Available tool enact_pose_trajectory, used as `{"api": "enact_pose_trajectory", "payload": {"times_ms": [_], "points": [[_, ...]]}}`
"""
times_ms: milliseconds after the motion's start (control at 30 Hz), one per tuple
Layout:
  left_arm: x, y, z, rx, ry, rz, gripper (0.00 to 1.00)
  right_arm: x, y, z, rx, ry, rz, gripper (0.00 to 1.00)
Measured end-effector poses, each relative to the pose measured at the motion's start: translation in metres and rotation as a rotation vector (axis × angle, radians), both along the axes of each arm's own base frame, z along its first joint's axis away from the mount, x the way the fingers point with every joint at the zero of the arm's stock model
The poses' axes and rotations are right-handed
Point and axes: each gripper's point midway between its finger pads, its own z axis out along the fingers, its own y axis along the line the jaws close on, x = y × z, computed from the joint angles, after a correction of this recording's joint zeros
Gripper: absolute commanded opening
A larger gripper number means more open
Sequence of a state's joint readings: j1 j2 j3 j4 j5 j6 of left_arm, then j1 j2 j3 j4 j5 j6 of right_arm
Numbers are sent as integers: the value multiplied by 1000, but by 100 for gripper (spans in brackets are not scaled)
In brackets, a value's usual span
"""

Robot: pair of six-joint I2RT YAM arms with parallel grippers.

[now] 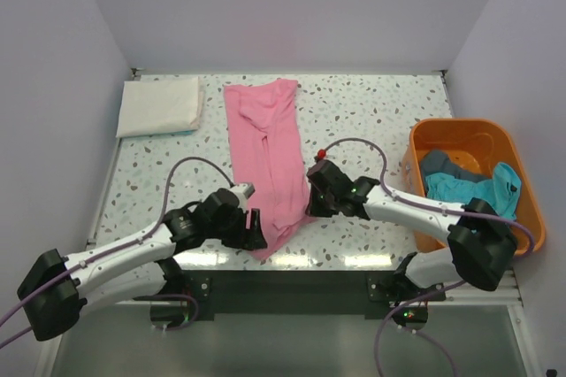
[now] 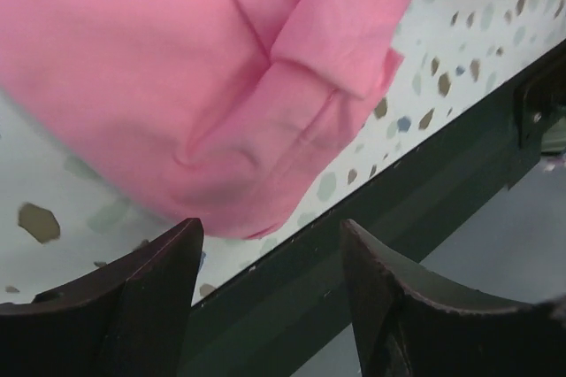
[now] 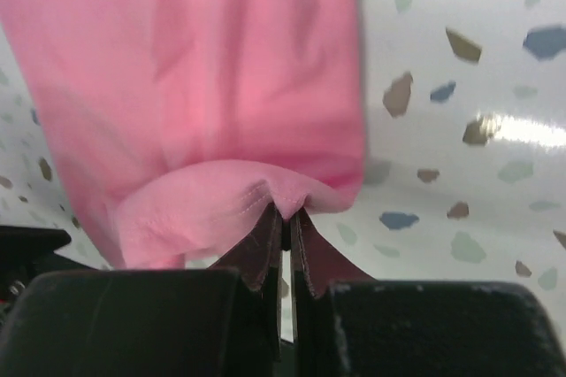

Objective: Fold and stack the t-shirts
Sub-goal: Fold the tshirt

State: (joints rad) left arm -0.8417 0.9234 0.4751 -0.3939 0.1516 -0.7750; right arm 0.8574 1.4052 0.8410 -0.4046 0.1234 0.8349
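Note:
Next, my right gripper carries the pink t-shirt's hem outward over the t-shirt, where the pink t-shirt's middle lies, and releases it there, shortening the long folded t-shirt.
The pink t-shirt lies folded into a long strip down the middle of the table, its near end at the front edge. My right gripper is shut on the hem of the pink t-shirt at its near right side, the cloth bunched at the fingertips. My left gripper is open and empty, just near of the shirt's near left corner, over the table's front edge. A folded white t-shirt lies at the far left. Teal and grey t-shirts lie crumpled in the basket.
An orange plastic basket stands at the table's right edge. The speckled tabletop shows bare between the pink shirt and the basket. The dark front table edge runs right under my left gripper.

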Motion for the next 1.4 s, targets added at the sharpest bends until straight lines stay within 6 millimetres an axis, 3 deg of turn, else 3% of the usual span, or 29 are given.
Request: {"api": "enact_pose_trajectory", "payload": {"times_ms": [33, 67, 100, 200, 300, 400, 533, 700, 800, 833, 1133, 1267, 1400], "points": [[-10, 1, -7, 8, 29, -19, 72, -9, -3, -4, 7, 15, 10, 0], [-19, 4, -15, 19, 57, -26, 89, -18, -6, -9, 8, 32, 22, 0], [-25, 7, -21, 31, 81, -29, 96, -30, -8, -15, 6, 51, 41, 0], [-38, 16, -32, 54, 136, -10, 98, -60, -10, -31, -10, 108, 100, 0], [-43, 20, -35, 71, 151, 4, 99, -74, -15, -44, -17, 148, 115, 0], [-44, 19, -36, 73, 159, 6, 89, -77, -13, -48, -4, 169, 110, 0], [-49, 16, -41, 89, 183, -1, 64, -73, -6, -46, 25, 160, 103, 0], [-54, 9, -46, 91, 202, -8, 56, -72, -3, -45, 39, 157, 94, 0], [-54, 5, -51, 93, 210, 7, 25, -71, -2, -44, 45, 157, 88, 0], [-54, 5, -54, 101, 220, 13, 3, -71, -2, -44, 46, 157, 87, 0], [-38, 18, -52, 225, 177, 88, 0, -69, -5, -42, 18, 148, 85, 0], [-17, 13, -27, 228, 96, 130, 0, -46, 7, -13, 18, 61, 82, 0], [24, 5, 6, 196, -5, 206, 0, -7, 28, 28, 56, -58, 57, 0]]}}
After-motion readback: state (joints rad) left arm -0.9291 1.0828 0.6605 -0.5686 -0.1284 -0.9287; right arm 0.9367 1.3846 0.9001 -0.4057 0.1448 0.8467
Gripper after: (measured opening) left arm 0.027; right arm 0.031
